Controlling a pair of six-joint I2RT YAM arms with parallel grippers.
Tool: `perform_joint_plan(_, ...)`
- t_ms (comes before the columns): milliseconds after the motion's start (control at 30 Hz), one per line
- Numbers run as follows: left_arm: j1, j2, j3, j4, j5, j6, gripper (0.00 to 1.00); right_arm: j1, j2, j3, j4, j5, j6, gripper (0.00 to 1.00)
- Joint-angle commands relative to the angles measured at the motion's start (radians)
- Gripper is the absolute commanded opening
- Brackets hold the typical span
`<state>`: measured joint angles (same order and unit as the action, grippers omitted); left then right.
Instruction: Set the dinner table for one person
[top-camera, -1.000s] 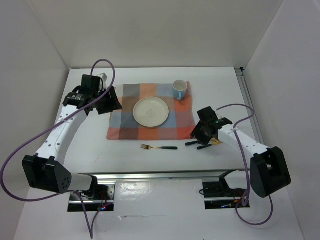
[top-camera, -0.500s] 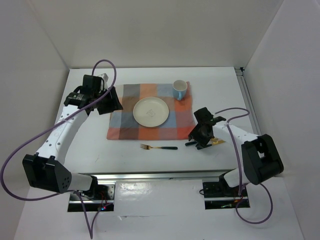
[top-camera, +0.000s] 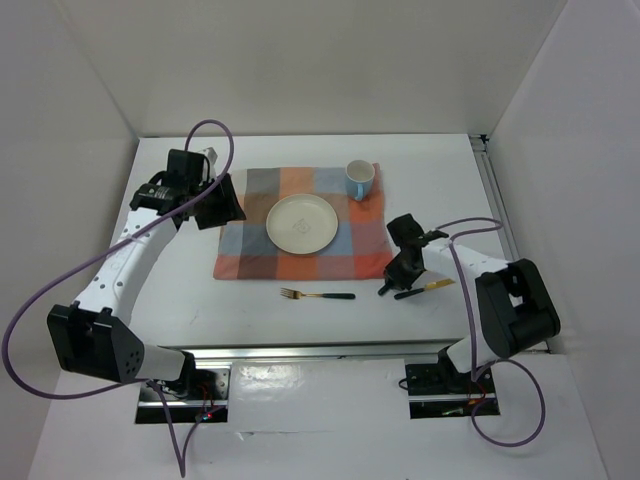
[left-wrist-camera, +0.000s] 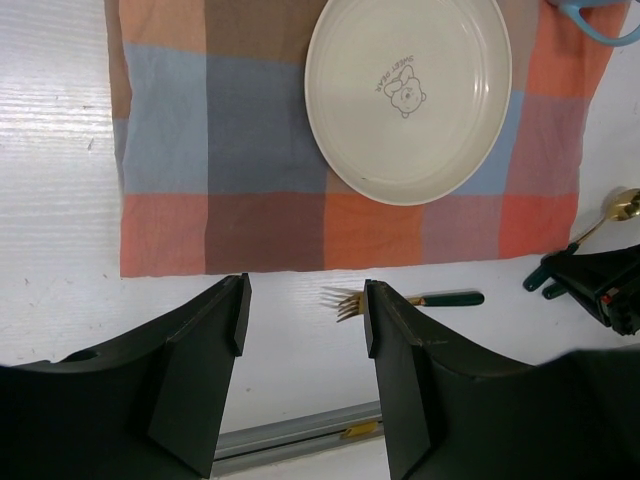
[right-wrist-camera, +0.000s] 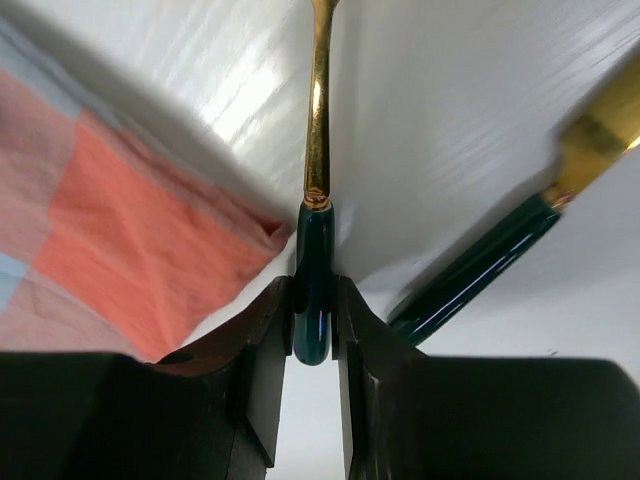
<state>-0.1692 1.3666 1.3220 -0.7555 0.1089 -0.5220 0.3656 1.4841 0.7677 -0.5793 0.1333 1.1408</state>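
Note:
The bare mat beside the plate is on the plate's right in the top view. My right gripper should lift the spoon (right-wrist-camera: 318, 120) over to that mat, turn it, lower it and release it.
The dinner table (top-camera: 180, 290) is a white top. A checked cloth mat (top-camera: 250, 250) lies on it with a cream plate (top-camera: 302, 222) and a blue mug (top-camera: 359, 180). A gold fork with a green handle (top-camera: 318, 295) lies in front of the mat. My right gripper (top-camera: 398, 277) is low at the mat's near right corner. In the right wrist view it (right-wrist-camera: 312, 300) is shut on the green handle of a gold spoon (right-wrist-camera: 318, 120). A green-handled knife (right-wrist-camera: 480, 265) lies beside it. My left gripper (top-camera: 222, 203) hovers open and empty over the mat's left edge.
Metal rails run along the table's right edge (top-camera: 495, 190) and front edge (top-camera: 300, 350). White walls close in the back and both sides. In the left wrist view the plate (left-wrist-camera: 408, 95), the fork (left-wrist-camera: 400, 299) and the spoon's bowl (left-wrist-camera: 625, 203) show beyond the open jaws.
My right arm has drawn its elbow in, and its gripper has turned and settled low onto the spoon's handle. The knife has not moved. The left arm has not moved.

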Motion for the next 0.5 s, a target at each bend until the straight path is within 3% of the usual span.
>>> perform_joint_plan(0,-0.004,0.011,0.026,0.010,-0.005,0.025,0.66,-0.030,-0.050,0.076,-0.040,0.123,0.014,0.03)
perform_joint_plan(167,-0.004,0.011,0.026,0.010,-0.005,0.025,0.66,-0.020,-0.070,0.195,-0.097,0.209,-0.091,0.00)
perform_joint_plan(233,-0.004,0.011,0.026,0.010,-0.005,0.025,0.66,0.018,-0.061,0.260,-0.036,0.175,-0.292,0.00)
perform_joint_plan(300,-0.004,0.011,0.026,0.010,-0.014,0.025,0.66,0.036,0.000,0.312,0.012,0.119,-0.487,0.00)
perform_joint_plan(467,-0.004,0.022,0.026,0.019,-0.014,0.025,0.66,0.120,0.189,0.502,-0.034,0.042,-0.625,0.00)
